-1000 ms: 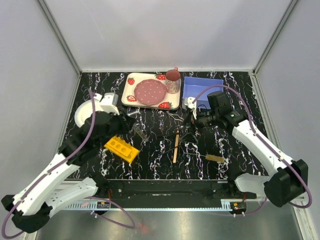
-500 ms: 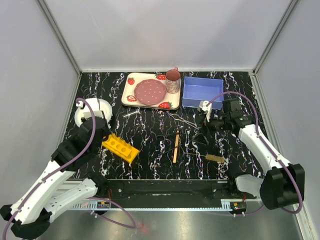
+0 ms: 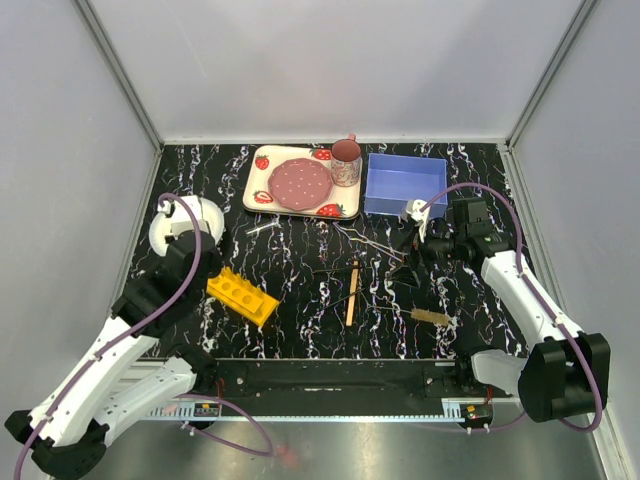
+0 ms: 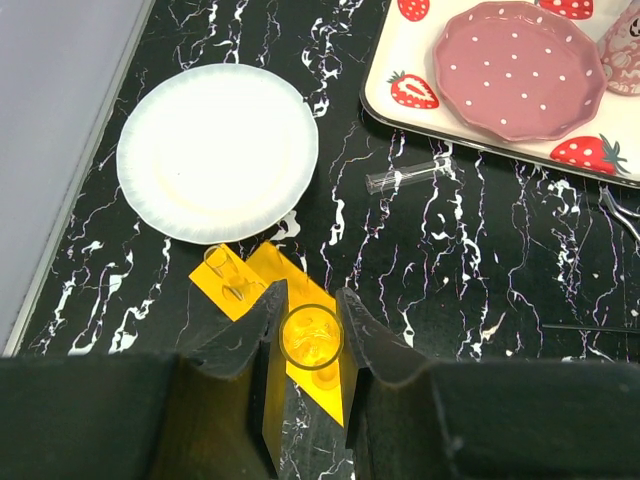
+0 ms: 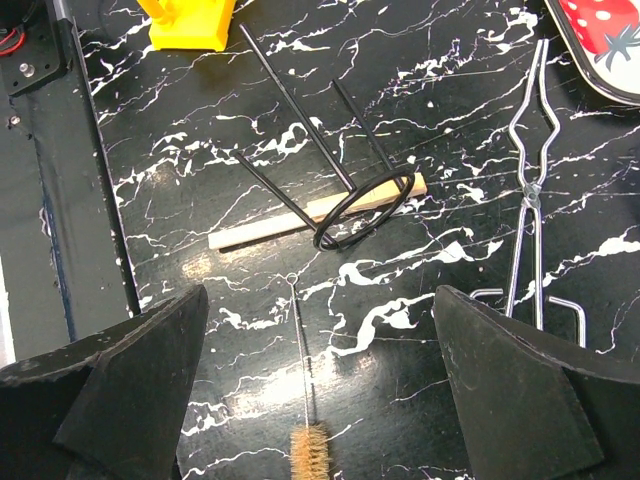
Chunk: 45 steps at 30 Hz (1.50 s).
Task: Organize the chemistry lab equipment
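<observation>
I need to lower my left gripper next until the clear tube, upright just above the yellow rack, sits in the rack hole below, then release it.
My left gripper is shut on a clear glass tube, seen end-on and upright, just above the yellow rack. Another tube stands in the rack's far end. A third tube lies on the table near the tray. In the top view the rack lies front left, under my left gripper. My right gripper is open and empty above the tube brush. The wooden stick and the wire tongs lie just beyond.
A black wire ring stand lies across the stick. The round white plate is at the left. The strawberry tray with pink plate and cup and a blue bin stand at the back.
My left gripper has drawn back left from the table's middle to above the rack. My right gripper has pulled back to the right, away from the tongs.
</observation>
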{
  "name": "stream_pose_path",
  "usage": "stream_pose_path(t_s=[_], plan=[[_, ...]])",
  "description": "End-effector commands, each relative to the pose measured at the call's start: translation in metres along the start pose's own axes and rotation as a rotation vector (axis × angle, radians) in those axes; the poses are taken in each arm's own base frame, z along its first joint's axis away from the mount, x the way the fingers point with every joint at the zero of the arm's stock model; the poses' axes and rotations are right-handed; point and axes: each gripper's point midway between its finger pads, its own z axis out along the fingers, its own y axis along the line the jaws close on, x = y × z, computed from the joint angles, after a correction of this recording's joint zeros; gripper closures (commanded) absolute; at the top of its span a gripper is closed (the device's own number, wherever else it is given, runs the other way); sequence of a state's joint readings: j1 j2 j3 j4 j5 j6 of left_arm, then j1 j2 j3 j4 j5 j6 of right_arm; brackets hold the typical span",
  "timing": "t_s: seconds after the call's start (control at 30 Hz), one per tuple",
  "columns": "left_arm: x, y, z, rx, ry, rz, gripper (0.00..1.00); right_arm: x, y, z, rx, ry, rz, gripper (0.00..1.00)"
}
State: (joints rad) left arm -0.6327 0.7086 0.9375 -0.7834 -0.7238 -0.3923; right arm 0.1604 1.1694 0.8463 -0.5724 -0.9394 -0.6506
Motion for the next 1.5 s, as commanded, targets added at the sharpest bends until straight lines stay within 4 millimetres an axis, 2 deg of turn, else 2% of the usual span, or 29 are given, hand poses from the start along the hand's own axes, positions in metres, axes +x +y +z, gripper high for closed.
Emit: stream_pose_path(t_s=[0.0, 0.27, 0.47, 0.77, 1.2, 1.47], plan=[[-0.011, -0.006, -0.004, 0.042, -0.025, -0.041, 0.92, -0.008, 0.002, 0.000, -0.023, -0.037, -0.038, 0.00], [-0.006, -0.008, -0.013, 0.083, 0.020, -0.036, 0.92, -0.006, 0.001, 0.000, -0.019, -0.033, -0.037, 0.00], [0.005, -0.007, -0.010, 0.077, 0.042, -0.032, 0.92, -0.006, 0.001, 0.000, -0.022, -0.034, -0.039, 0.00], [0.009, -0.013, -0.001, 0.078, 0.034, -0.028, 0.92, -0.005, 0.002, 0.000, -0.025, -0.031, -0.040, 0.00], [0.041, -0.011, 0.014, 0.040, 0.054, -0.046, 0.91, -0.004, 0.002, 0.000, -0.030, -0.029, -0.043, 0.00], [0.050, -0.016, 0.027, 0.030, 0.031, -0.085, 0.91, -0.004, 0.002, -0.001, -0.028, -0.030, -0.043, 0.00]])
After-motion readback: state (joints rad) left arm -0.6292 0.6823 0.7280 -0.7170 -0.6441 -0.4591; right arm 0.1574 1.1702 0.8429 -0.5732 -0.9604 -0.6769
